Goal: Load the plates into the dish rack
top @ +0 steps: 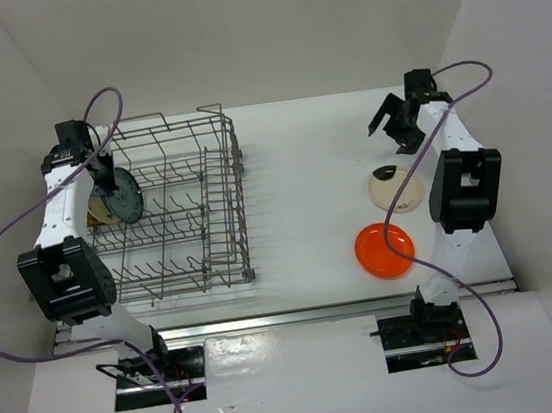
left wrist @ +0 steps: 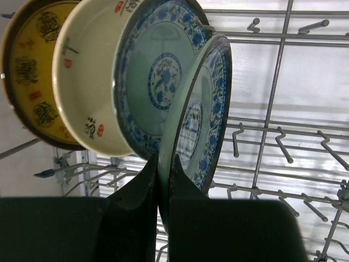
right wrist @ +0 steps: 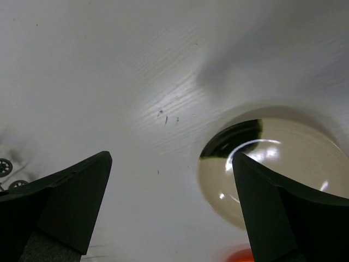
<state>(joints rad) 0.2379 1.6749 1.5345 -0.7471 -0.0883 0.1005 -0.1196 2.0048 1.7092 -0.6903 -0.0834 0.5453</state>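
Observation:
I will move my left gripper to the right in the top view, toward the rack's bare wires, and let go of the blue-green plate's rim, since plates fill the rack's other side.
The grey wire dish rack (top: 240, 201) stands at the left. My left gripper (top: 106, 177) is inside it, shut on the rim of a blue-green plate (top: 126, 197) held upright on edge. In the left wrist view my left gripper (left wrist: 164, 161) pinches that plate (left wrist: 207, 103). Behind it stand another blue-green plate (left wrist: 155, 76), a cream plate (left wrist: 82, 82) and a brown-yellow plate (left wrist: 27, 71). My right gripper (top: 397, 121) is open and empty above the table, far right. A cream plate (top: 382, 185) and an orange plate (top: 374, 253) lie flat on the table.
In the right wrist view the open right gripper (right wrist: 172, 157) hangs over bare table beside the cream plate (right wrist: 272, 164); a sliver of the orange plate (right wrist: 240, 255) shows below. Upright rack tines (left wrist: 272, 93) stand right of the held plate. White walls enclose the table.

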